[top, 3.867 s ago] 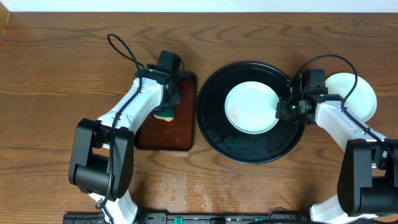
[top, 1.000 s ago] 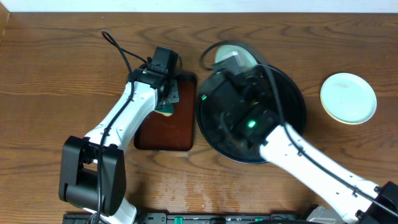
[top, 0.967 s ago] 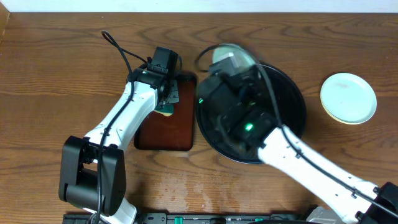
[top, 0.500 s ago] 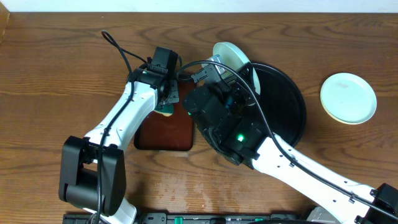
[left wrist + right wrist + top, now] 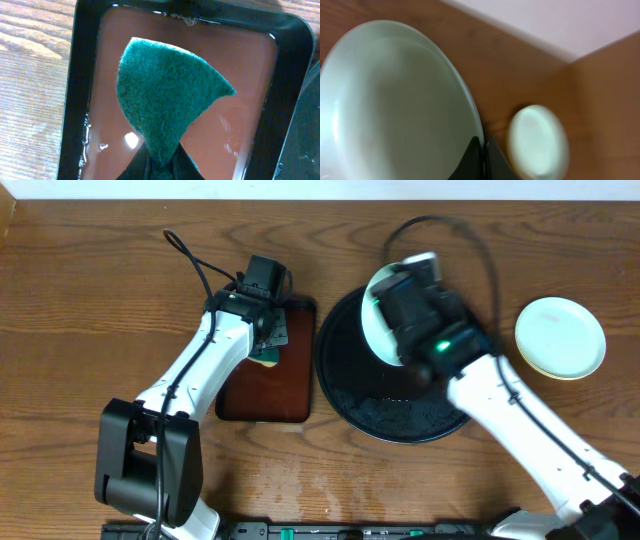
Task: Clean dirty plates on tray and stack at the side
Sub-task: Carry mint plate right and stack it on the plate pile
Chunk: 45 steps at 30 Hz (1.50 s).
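My right gripper will first swing to the right in the overhead view, then lower its plate onto the stack [image 5: 560,337].
My right gripper [image 5: 482,150] is shut on the rim of a pale mint-white plate [image 5: 395,100] and holds it tilted in the air. In the overhead view an edge of this plate [image 5: 376,325] shows beside the raised right wrist, over the far part of the round black tray [image 5: 400,418]. No other plate shows on the tray. A mint-white plate lies on a pale yellow one in a stack [image 5: 560,337] on the wood at the right, also blurred in the right wrist view [image 5: 537,142]. My left gripper [image 5: 162,167] is shut on a green sponge [image 5: 170,95].
The sponge hangs over a rectangular dark brown tray [image 5: 90,75] with a wet bottom, left of the black tray [image 5: 290,395]. The left arm [image 5: 200,370] reaches across the left of the table. A pale wall runs along the far edge.
My right arm lifted the plate off the black tray, swung it over the tray's far-left rim, then swung back right with it. The left arm has held still.
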Tool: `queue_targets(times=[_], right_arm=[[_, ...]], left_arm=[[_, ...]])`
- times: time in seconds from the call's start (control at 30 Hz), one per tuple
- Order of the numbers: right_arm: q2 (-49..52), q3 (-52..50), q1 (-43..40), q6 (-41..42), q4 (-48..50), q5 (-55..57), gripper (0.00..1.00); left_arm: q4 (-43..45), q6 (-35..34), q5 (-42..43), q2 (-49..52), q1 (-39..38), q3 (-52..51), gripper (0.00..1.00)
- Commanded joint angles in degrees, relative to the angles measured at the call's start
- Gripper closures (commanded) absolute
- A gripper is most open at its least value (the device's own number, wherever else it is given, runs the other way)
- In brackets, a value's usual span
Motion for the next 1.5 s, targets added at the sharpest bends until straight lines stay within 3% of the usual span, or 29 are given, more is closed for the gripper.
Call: queue_targets(times=[0.0, 0.23, 0.5, 0.73, 1.43, 1.47], right_arm=[[-1.03, 0.72, -10.71, 8.98, 0.13, -29.09, 0.99], [-1.18, 0.72, -33.07, 9.14, -0.37, -49.20, 0.99], [-0.35, 0.70, -57.70, 9.11, -1.29, -48.85, 0.99], [4.00, -0.48, -71.10, 8.70, -0.81, -47.17, 0.99], [20.96, -1.07, -73.18, 5.31, 3.98, -50.86, 0.99], [21.59, -1.07, -73.09, 5.07, 4.17, -51.10, 0.96]], left_arm=[[-0.17, 0.35, -0.35, -0.44, 0.02, -0.24, 0.93], [-0.13, 0.35, -0.35, -0.44, 0.02, -0.55, 0.92], [0.59, 0.35, -0.35, -0.42, 0.02, -1.09, 0.92], [0.92, 0.35, -0.35, -0.42, 0.02, -1.09, 0.92], [0.94, 0.35, -0.35, -0.42, 0.02, -1.09, 0.92], [0.94, 0.35, -0.35, -0.42, 0.02, -1.09, 0.92]])
